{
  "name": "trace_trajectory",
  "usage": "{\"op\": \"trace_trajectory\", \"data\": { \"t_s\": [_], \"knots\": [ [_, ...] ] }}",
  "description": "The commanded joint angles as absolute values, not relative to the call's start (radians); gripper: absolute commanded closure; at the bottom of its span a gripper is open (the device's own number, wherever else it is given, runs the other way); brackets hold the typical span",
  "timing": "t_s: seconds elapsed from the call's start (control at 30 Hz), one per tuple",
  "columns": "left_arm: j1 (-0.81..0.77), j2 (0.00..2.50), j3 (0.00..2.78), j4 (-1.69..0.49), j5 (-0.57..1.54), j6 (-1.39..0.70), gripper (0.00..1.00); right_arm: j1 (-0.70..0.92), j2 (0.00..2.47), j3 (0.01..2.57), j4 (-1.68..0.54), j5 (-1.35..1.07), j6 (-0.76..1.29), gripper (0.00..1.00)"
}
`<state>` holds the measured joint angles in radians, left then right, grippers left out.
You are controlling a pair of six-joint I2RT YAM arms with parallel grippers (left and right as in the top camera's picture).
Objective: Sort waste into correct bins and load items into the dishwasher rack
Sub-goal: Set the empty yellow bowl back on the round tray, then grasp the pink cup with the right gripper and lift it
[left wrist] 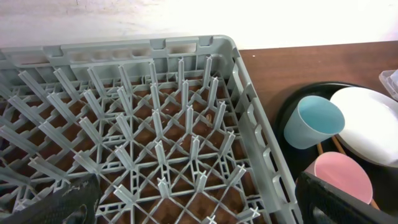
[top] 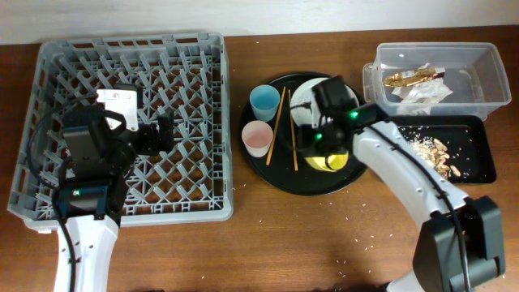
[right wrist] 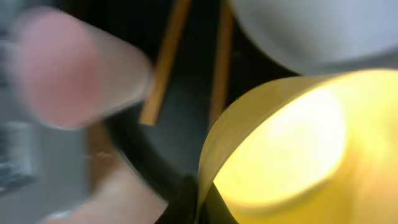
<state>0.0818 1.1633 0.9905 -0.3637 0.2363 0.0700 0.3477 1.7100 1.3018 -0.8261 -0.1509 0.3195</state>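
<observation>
I need to lower my right gripper next to set the yellow bowl (top: 339, 162) on the near side of the round tray, beside the plate, and release the bowl's rim, since the bowl looks empty.
The grey dishwasher rack (top: 130, 42) fills the left and holds nothing; it also shows in the left wrist view (left wrist: 249, 93). My left gripper (top: 154, 134) is open above it (left wrist: 199, 205). On the round black tray (top: 280, 174) are the blue cup (top: 264, 101), pink cup (top: 257, 138), chopsticks (top: 281, 122), white plate (top: 304, 96) and yellow bowl (top: 339, 162). My right gripper (top: 320, 150) is shut on the bowl's rim (right wrist: 202, 205). The right wrist view is blurred and shows the bowl (right wrist: 292, 149), pink cup (right wrist: 68, 68), chopsticks (right wrist: 165, 62) and plate (right wrist: 311, 31).
At the right, the clear tub (top: 495, 81) holds the gold wrapper (top: 409, 78) and napkin (top: 422, 96). The shallow black tray (top: 478, 134) below it holds food scraps (top: 442, 154). Rice bits lie on the wooden table by the tray.
</observation>
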Motion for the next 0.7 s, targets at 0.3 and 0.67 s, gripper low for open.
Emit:
{"op": "trace_trajectory", "data": {
  "t_s": [0.3,0.67],
  "knots": [
    [0.083,1.167,1.006,-0.362,0.247,0.065,0.0,0.381,1.84,1.326,-0.883,0.021,0.268,0.62],
    [0.083,1.167,1.006,-0.362,0.247,0.065,0.0,0.385,1.853,1.541,-0.76,-0.267,0.363,0.48]
  ]
}}
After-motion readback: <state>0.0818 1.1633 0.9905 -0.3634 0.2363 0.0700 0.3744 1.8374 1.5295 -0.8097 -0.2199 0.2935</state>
